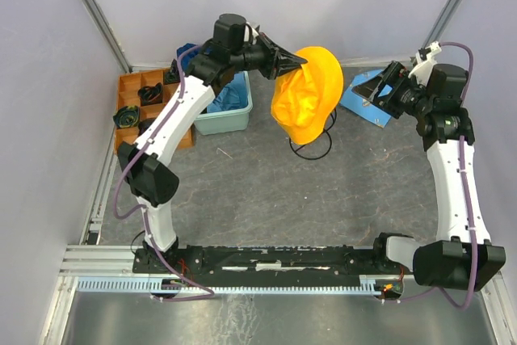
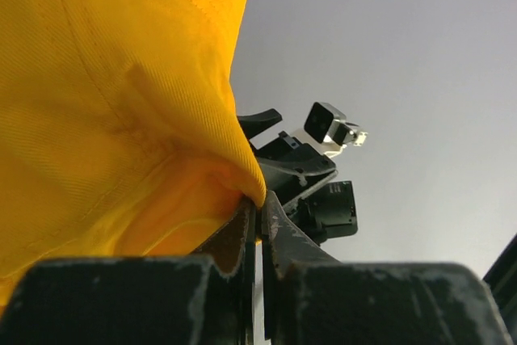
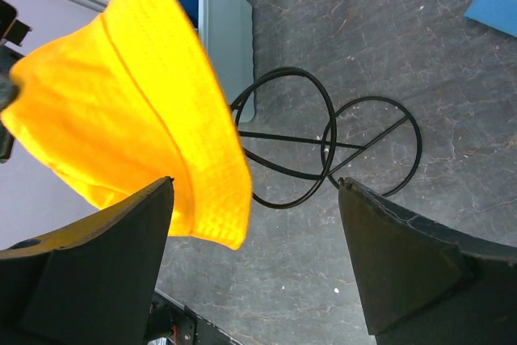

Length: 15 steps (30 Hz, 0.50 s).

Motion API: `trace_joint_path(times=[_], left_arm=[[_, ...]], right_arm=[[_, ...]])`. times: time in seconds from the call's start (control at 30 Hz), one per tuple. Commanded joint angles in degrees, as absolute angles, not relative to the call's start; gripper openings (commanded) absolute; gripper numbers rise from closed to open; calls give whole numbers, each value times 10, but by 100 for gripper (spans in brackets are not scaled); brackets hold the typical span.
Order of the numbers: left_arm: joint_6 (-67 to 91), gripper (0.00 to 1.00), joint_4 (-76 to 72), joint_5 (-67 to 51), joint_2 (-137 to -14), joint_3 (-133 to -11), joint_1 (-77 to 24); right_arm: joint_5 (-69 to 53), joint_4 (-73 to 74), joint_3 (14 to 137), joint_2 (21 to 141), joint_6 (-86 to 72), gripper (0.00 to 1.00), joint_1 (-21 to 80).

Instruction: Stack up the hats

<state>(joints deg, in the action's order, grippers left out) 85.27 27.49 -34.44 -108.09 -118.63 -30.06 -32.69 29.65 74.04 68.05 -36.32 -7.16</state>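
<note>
The black wire stand is below my left gripper, to its right in the top view, so it will lower the hat there next and release.
The yellow-orange hat (image 1: 307, 98) hangs in the air over the middle of the table. My left gripper (image 1: 295, 62) is shut on its brim and holds it up; the left wrist view shows the jaws (image 2: 260, 206) pinching the yellow fabric (image 2: 113, 103). My right gripper (image 1: 373, 90) is open and empty to the right of the hat. In the right wrist view the hat (image 3: 137, 103) hangs at the left, beyond the open gripper (image 3: 255, 181). Blue fabric (image 1: 230, 96) lies in the tub; I cannot tell which hats it is. The black hat is not visible.
A black wire stand (image 1: 311, 149) stands on the table under the hat, also in the right wrist view (image 3: 323, 143). The mint-green tub (image 1: 222, 123) is at the back left, next to an orange parts tray (image 1: 133, 86). A flat light-blue hat (image 1: 359, 103) lies at the back right.
</note>
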Motion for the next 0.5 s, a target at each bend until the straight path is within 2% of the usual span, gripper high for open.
trace_joint_path(times=[0.0, 0.23, 0.3, 0.47], left_arm=[[821, 3, 262, -352, -1110, -1190, -321], [805, 4, 259, -350, -1138, -1183, -335], [799, 8, 258, -351, -1146, -1186, -336], [793, 28, 258, -349, -1165, -1206, -340]], right_arm=[[-322, 288, 731, 669, -360, 91, -76], [-365, 221, 671, 671, -416, 91, -91], [-382, 194, 646, 674, -435, 91, -96], [-422, 91, 575, 691, -495, 91, -104]])
